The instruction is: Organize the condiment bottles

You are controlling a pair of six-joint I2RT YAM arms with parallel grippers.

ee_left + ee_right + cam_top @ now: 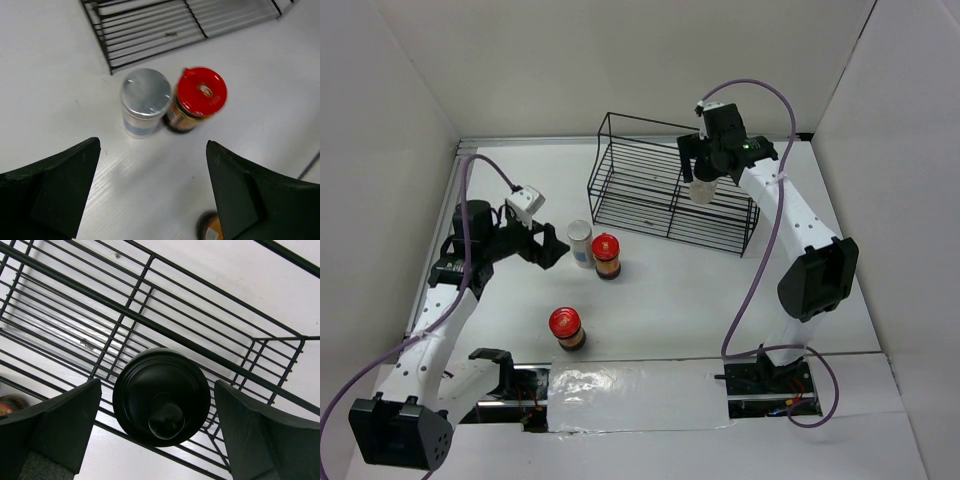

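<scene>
The second red-capped jar stands apart from the others, so the left gripper should move back, turn and go down around that jar's red cap (564,321).
The whitish black-capped jar (703,190) stands inside the black wire rack (630,180), near its right end. My right gripper (701,168) is open right above it. In the right wrist view its fingers (75,415) flank the black cap (161,396) with a gap on each side. The pale-capped blue-label jar (580,241) and a red-capped jar (606,255) stand touching in front of the rack. My left gripper (553,250) is open and empty just left of them. Both show ahead of it in the left wrist view (145,100) (200,95). A second red-capped jar (566,328) stands nearer the front.
The rack's wires (165,325) run under and around the black-capped jar. The second red-capped jar's edge (210,227) shows beside my left gripper's right finger. White walls close the table at the back and sides. A foil-covered strip (630,385) lies along the near edge.
</scene>
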